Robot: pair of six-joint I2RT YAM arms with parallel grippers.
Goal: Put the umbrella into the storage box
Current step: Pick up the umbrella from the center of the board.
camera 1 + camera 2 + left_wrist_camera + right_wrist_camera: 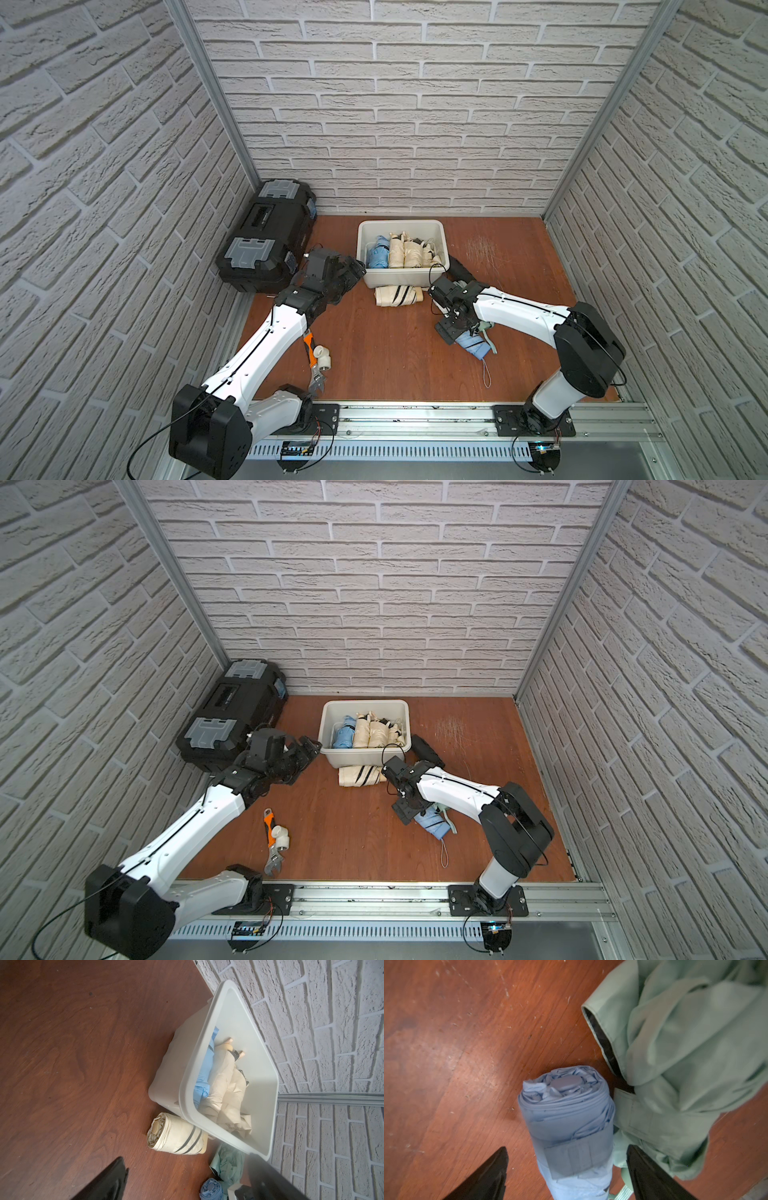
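Observation:
My right gripper moves down around the band near the rolled end (576, 1154) next and closes, since open fingers are on either side of the blue umbrella (571, 1122) with gaps on both sides.
The off-white storage box (401, 223) (365, 703) (188, 1084) stands at the back middle and holds several folded umbrellas, blue and cream. A blue folded umbrella (473, 347) (434, 827) (571, 1122) lies on the wooden table beside a crumpled green umbrella (685, 1053) (230, 1161). My right gripper (446, 332) (568, 1147) is open, one finger on each side of the blue umbrella, with gaps showing. A cream striped umbrella (397, 296) (176, 1139) lies against the box's front wall. My left gripper (353, 270) (185, 1157) is open and empty, left of the box.
A black toolbox (266, 237) with grey latches sits at the back left against the brick wall. A black umbrella (459, 268) lies right of the box. An orange-handled wrench (313, 361) and a white pipe fitting (323, 357) lie front left, by my left arm.

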